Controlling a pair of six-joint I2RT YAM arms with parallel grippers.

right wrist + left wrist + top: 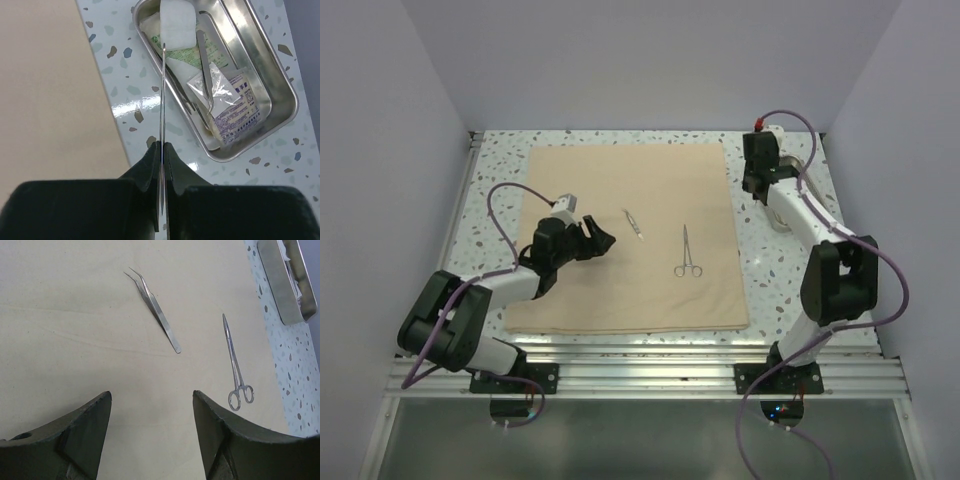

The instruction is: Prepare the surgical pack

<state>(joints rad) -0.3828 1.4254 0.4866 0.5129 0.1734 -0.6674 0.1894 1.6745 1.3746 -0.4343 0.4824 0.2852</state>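
The steel instrument slants across the tray's rim. My right gripper will next turn in line with the tray and lower over the packets to release.
The tan cloth [630, 290] of the surgical pack lies flat on the table. On it rest curved tweezers [155, 310] and ring-handled forceps [236, 365]. My left gripper [152, 395] hovers open over the cloth just short of the tweezers, with nothing between its fingers. At the right, my right gripper [163, 144] is shut on a thin steel instrument [162, 100] seen edge-on, its tip reaching over the steel tray [223, 156]. The tray holds a white gauze pad [177, 22], printed packets [235, 102] and another steel instrument [204, 65].
The speckled tabletop [765, 270] shows as a strip between the cloth's right edge and the tray. The right arm [810, 225] reaches along the table's right side toward the back. Pale walls close in the table on three sides.
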